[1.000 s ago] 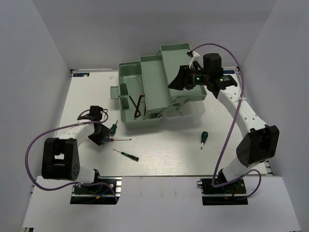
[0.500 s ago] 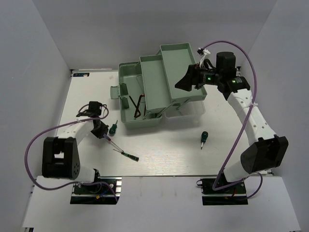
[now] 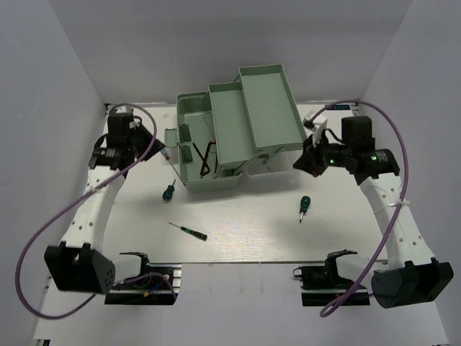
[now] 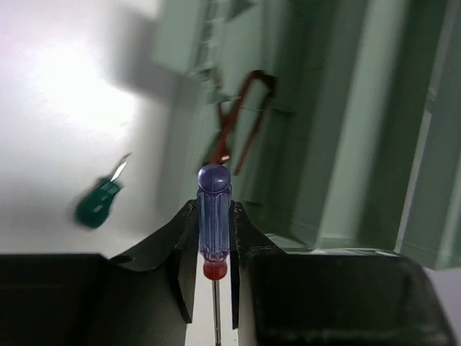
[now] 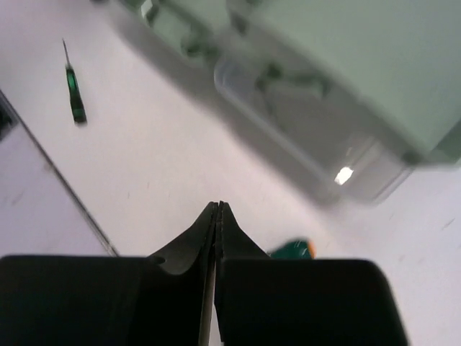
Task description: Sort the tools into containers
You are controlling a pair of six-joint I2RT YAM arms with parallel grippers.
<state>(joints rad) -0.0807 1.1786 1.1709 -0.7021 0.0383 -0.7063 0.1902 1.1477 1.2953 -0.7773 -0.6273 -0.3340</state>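
Note:
The middle tray (image 3: 234,128) is empty, so my left gripper needs to move outward and to the right in the top view, over that tray, and release the screwdriver.
My left gripper (image 4: 215,220) is shut on a blue-purple screwdriver (image 4: 214,209), held in the air just left of the pale green toolbox (image 3: 268,101). In the top view that gripper (image 3: 159,149) hangs near the box's left latch. Reddish-brown and dark hex keys (image 3: 207,156) lie in the lower tray and show past the handle, hex keys (image 4: 236,126). On the table lie a stubby green screwdriver (image 3: 169,191), a second one (image 3: 305,205) and a thin green one (image 3: 189,231). My right gripper (image 3: 299,163) is shut and holds nothing, right gripper (image 5: 218,209).
The toolbox's tiers are folded out, stepping up toward the back right. A translucent bin sits on the table in front of the right gripper. White walls close the table on three sides. Both arm bases stand at the near edge.
My left gripper closed on the blue-purple screwdriver, lifted it off the table and carried it back toward the toolbox's left side. My right gripper left the top tier, moved to the right and toward the front, and shut.

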